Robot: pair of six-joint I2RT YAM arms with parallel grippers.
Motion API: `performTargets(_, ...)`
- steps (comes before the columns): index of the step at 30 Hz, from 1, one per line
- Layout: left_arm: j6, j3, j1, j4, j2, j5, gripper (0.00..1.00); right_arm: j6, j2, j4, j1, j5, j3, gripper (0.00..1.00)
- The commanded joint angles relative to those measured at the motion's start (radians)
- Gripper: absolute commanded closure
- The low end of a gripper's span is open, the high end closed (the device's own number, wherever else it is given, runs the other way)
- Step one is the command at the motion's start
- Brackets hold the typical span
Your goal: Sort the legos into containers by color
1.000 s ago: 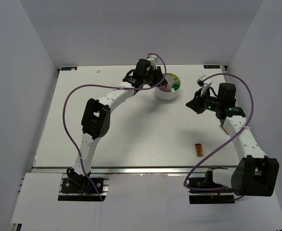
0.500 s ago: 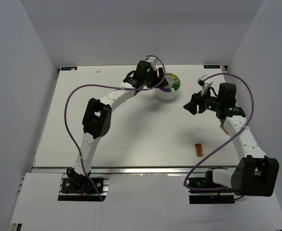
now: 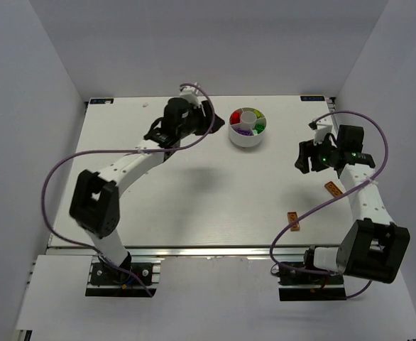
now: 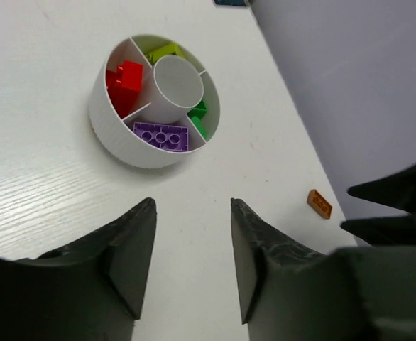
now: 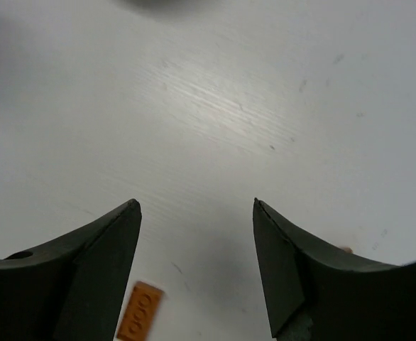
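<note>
The orange lego is back and down near the right edge of the table, so my right gripper will move there to straddle it. My right gripper's open fingers are above bare table now.
The round white dish [image 3: 248, 138] stands at the back middle of the table, with red [image 4: 125, 78], purple [image 4: 162, 135], green [image 4: 197, 114] and yellow-green [image 4: 162, 51] legos in separate wedges [image 4: 123, 138]. Its centre well looks empty. Two orange legos lie on the table at right [image 3: 331, 189] and front right [image 3: 293, 221]. My left gripper [image 3: 209, 122] [image 4: 192, 202] hovers left of the dish, open and empty. My right gripper [image 3: 306, 158] [image 5: 197, 206] is open and empty over bare table, with an orange lego [image 5: 140, 320] below its left finger.
White walls enclose the table on the left, back and right. The right arm's black gripper [image 4: 396, 206] shows at the edge of the left wrist view, near an orange lego [image 4: 319, 204]. Purple cables loop above both arms.
The left gripper has drawn back leftward from over the dish and its jaws have parted. The right gripper has moved right, away from the dish, and opened.
</note>
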Motion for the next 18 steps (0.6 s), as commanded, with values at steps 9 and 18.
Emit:
performTargets(9,-0.042,-0.472,0.024,0.037,-0.418,0.0,0.33,-0.359,0.212,-0.288,-0.127,0.27,0.13,0.14)
performTargets(18,-0.097,-0.598,0.027,0.04,-0.513,-0.009,0.32,-0.488,0.361,-0.274,-0.229,0.294,0.183,0.14)
